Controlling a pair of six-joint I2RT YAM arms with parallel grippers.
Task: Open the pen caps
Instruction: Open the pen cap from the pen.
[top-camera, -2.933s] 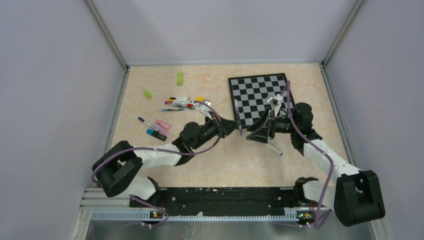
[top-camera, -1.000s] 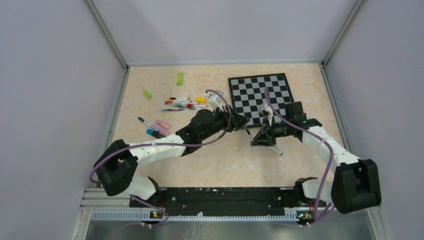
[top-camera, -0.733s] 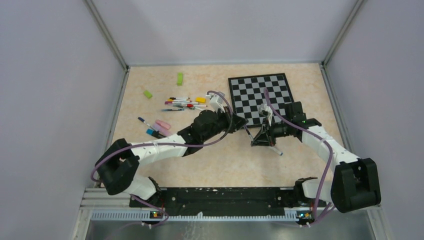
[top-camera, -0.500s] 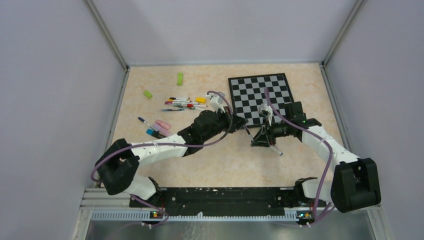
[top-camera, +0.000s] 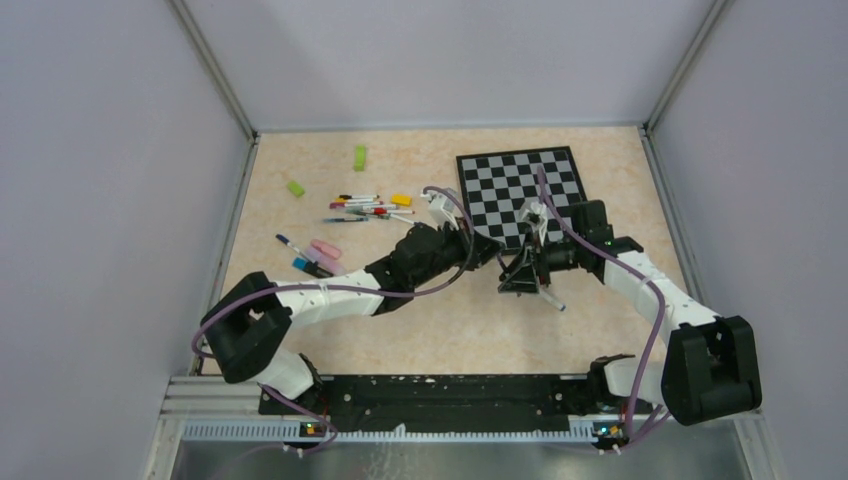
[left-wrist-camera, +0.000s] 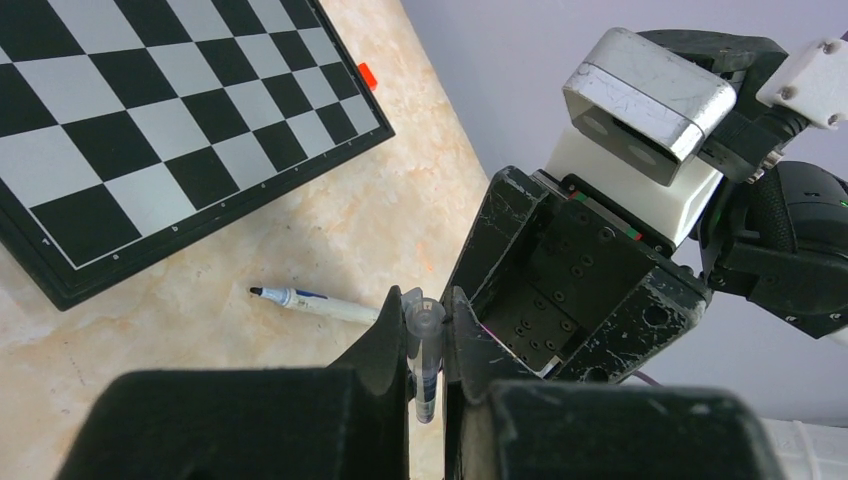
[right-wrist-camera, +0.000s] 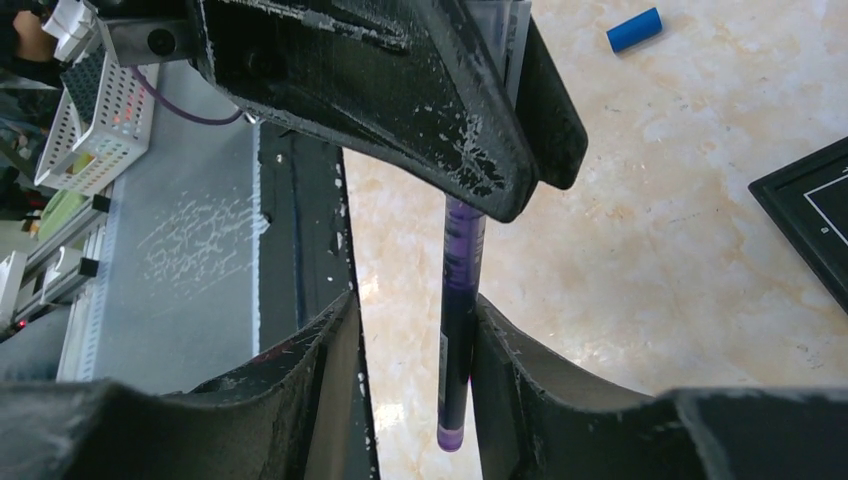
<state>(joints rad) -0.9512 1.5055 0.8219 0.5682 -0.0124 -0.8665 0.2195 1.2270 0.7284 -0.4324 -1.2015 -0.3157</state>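
Observation:
The left gripper moves left in the top view next, to the bare tabletop beside the blue cap (right-wrist-camera: 634, 29), then goes down and releases the purple pen's pale end, because that tabletop is below.
My left gripper (left-wrist-camera: 426, 306) is shut on the pale translucent end of a purple pen (left-wrist-camera: 427, 375), which hangs above the table. In the right wrist view that pen (right-wrist-camera: 459, 310) runs down from the left gripper's fingers (right-wrist-camera: 420, 100) into my right gripper (right-wrist-camera: 412, 312). The right jaws stand open: the barrel lies against the right finger, with a gap on the left side. From above, both grippers (top-camera: 493, 258) (top-camera: 512, 276) meet in front of the chessboard (top-camera: 520, 185). An uncapped pen (left-wrist-camera: 315, 303) lies on the table below. A loose blue cap (right-wrist-camera: 634, 29) lies nearby.
Several more pens (top-camera: 365, 208) lie in a cluster at mid-left, with a yellow block (top-camera: 401, 200) beside them. Two green blocks (top-camera: 359, 157) (top-camera: 296, 188) sit at the back left and a pink block (top-camera: 325, 248) nearer. A red cap (left-wrist-camera: 366, 75) lies by the chessboard's edge.
The left gripper closed on the pen's end, then the right gripper's jaws opened again around the barrel. The left arm shifted slightly right towards the right gripper.

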